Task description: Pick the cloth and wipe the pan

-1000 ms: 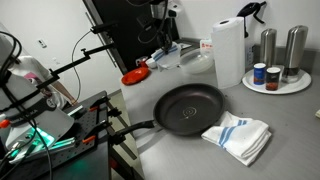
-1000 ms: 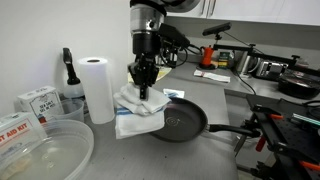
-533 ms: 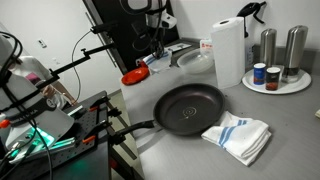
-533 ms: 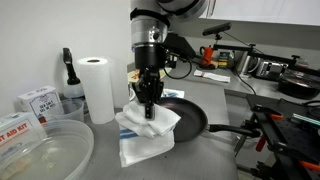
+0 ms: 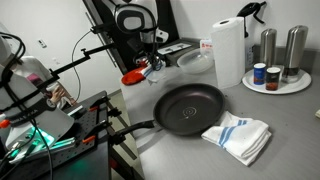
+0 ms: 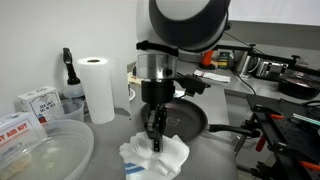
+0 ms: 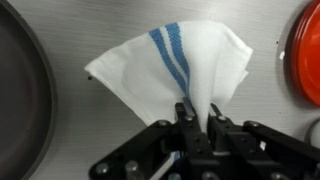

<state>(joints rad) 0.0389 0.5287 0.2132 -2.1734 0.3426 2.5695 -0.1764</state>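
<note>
My gripper is pinching the fold and will lower and ease slightly toward the pan [image 5: 190,108] to release it, since the bare counter beside the pan [image 5: 150,88] is below my gripper.
A white cloth with blue stripes [image 7: 180,65] hangs from my gripper [image 7: 197,112], which is shut on a pinched fold of it. In an exterior view the gripper [image 6: 155,135] points down with the cloth [image 6: 155,160] bunched under it in the air, beside the black pan [image 6: 188,120]. The pan's rim [image 7: 20,90] shows at the left of the wrist view. In an exterior view the pan [image 5: 190,108] sits mid-counter, another striped cloth [image 5: 240,135] lies by its front right, and the arm [image 5: 135,20] shows at the back.
A red plate [image 5: 135,76] lies behind the pan and also shows at the right edge of the wrist view [image 7: 305,60]. A paper towel roll [image 6: 97,88], boxes [image 6: 38,102] and a clear plastic bowl [image 6: 45,150] stand nearby. A tray with shakers [image 5: 275,75] stands at the back.
The gripper has carried the cloth down and sideways, and the cloth still hangs in the air. In an exterior view the arm has come lower into sight.
</note>
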